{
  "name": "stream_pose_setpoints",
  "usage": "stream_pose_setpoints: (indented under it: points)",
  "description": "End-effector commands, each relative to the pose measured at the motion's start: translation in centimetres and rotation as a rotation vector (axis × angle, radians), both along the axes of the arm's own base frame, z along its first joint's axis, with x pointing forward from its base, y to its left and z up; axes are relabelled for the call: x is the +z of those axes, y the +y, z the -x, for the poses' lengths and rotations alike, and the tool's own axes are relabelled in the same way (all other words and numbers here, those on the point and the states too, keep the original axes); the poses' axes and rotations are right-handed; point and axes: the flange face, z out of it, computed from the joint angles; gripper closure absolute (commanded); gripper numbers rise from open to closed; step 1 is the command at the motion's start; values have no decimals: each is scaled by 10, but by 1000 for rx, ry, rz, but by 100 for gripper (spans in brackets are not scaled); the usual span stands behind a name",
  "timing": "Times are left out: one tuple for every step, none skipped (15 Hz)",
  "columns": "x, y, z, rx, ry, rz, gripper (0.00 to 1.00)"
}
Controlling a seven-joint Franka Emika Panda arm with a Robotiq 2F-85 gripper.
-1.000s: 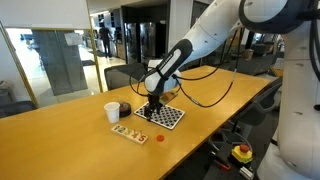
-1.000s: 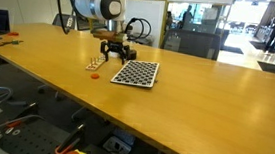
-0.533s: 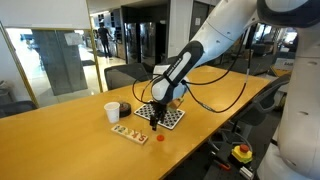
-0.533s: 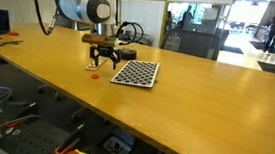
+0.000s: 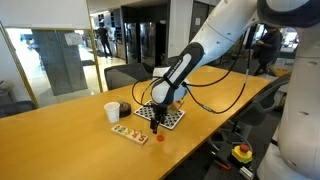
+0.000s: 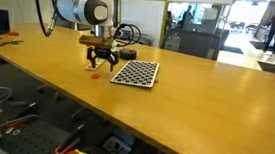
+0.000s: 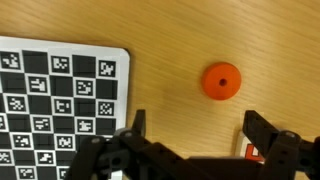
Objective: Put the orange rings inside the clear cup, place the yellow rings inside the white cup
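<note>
My gripper shifts over the orange ring (image 5: 160,138) and descends next, since it lies below, beyond the fingers and slightly to the right in the wrist view.
One orange ring (image 7: 221,81) lies flat on the wooden table, also seen in both exterior views (image 5: 159,139) (image 6: 93,76). My gripper (image 7: 196,125) (image 5: 157,123) (image 6: 102,58) hangs open just above the table, between the checkered board and the ring. In the wrist view the ring lies just beyond the fingertips (image 7: 255,125), not between them, and nothing is held. The white cup (image 5: 112,112) stands upright with the shorter dark-looking clear cup (image 5: 124,108) right beside it. A small flat tray (image 5: 128,132) holds more small pieces. I cannot make out any yellow rings.
A black-and-white checkered board (image 7: 60,100) (image 6: 136,73) lies flat beside the gripper. A corner of the white-and-red tray (image 7: 250,152) shows by one finger. The table's edge (image 5: 190,150) runs well away from the ring. Black cables (image 5: 215,95) hang in loops from the arm, above the table.
The gripper has shifted off the checkered board toward the loose orange ring and stayed open. The ring, cups and tray have not moved.
</note>
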Motion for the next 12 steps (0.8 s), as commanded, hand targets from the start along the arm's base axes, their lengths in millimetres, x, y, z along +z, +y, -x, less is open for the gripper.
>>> stream_pose_setpoints:
  points:
    - [1, 12, 9, 21, 1, -16, 0]
    - [-1, 14, 11, 20, 5, -18, 0]
    - [-3, 15, 13, 19, 11, -21, 0]
    - [-5, 15, 14, 16, 19, -22, 0]
    - [-6, 16, 15, 17, 24, -24, 0]
    - [-8, 16, 17, 16, 31, -24, 0]
    - [-9, 16, 18, 16, 34, -25, 0]
    - [-10, 16, 19, 15, 36, -25, 0]
    - [-11, 16, 20, 16, 40, -26, 0]
    - [-13, 17, 21, 15, 45, -27, 0]
    - [-14, 18, 21, 15, 46, -31, 0]
    - [-16, 18, 21, 14, 47, -35, 0]
